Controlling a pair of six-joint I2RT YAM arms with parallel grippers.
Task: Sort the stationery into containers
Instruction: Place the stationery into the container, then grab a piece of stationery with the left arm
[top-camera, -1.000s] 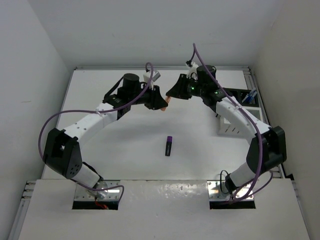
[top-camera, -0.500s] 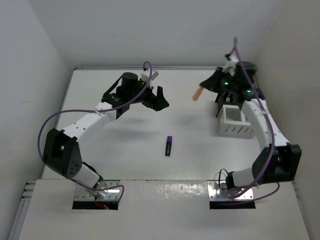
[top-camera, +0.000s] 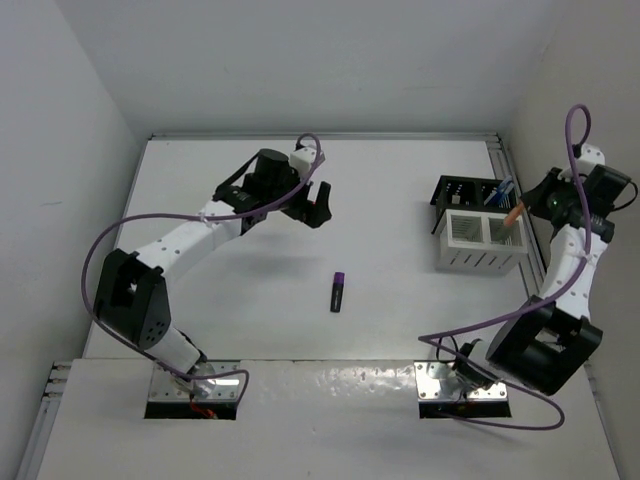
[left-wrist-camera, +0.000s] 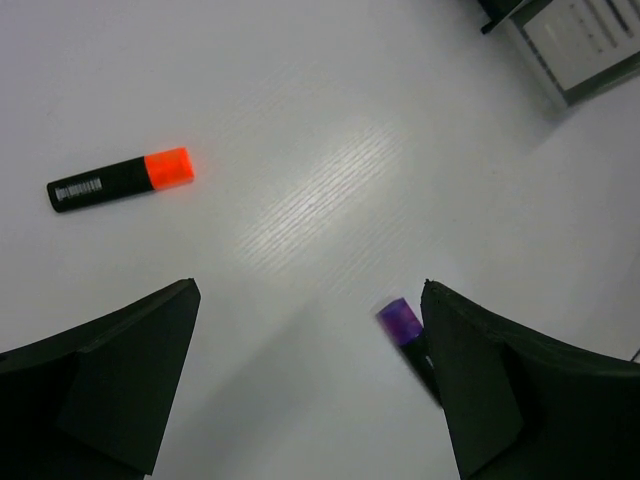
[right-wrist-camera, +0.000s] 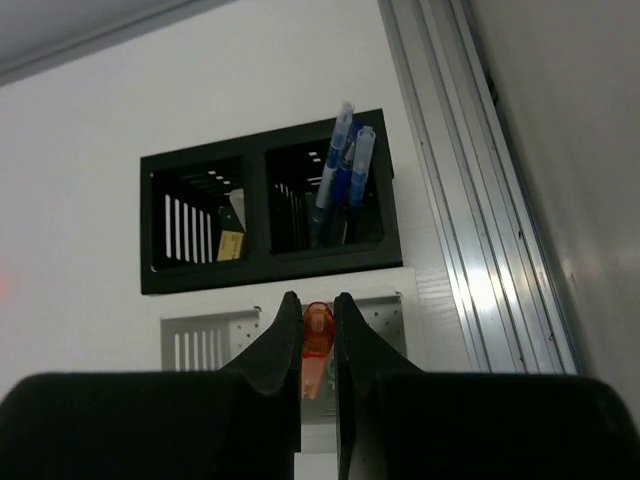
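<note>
I will turn and bring my left gripper down over the orange-tipped highlighter's black body (left-wrist-camera: 101, 185), because it lies crosswise below the finger gap, to its left in the wrist view.
My right gripper (right-wrist-camera: 315, 298) is shut on an orange highlighter (right-wrist-camera: 317, 330), held over the right compartment of the white slatted box (right-wrist-camera: 200, 335). From above, that highlighter (top-camera: 514, 213) hangs at the box's (top-camera: 480, 244) right end. Behind the box, the black organiser (right-wrist-camera: 270, 270) holds blue pens (right-wrist-camera: 340, 170) and a beige eraser (right-wrist-camera: 231, 245). My left gripper (top-camera: 315, 203) is open and empty above the table (left-wrist-camera: 308, 290). A purple-black highlighter (top-camera: 339, 291) lies mid-table, beside my right finger in the left wrist view (left-wrist-camera: 398, 322). An orange-tipped black highlighter (left-wrist-camera: 120, 180) lies further off.
An aluminium rail (right-wrist-camera: 470, 200) runs along the table's right edge, close beside the containers, with the side wall just beyond it. The black organiser (top-camera: 470, 192) touches the white box's far side. White walls enclose the table at the back and left.
The left gripper opened and let go of the orange highlighter, which the right gripper took. The right arm swung right with it to above the white box.
</note>
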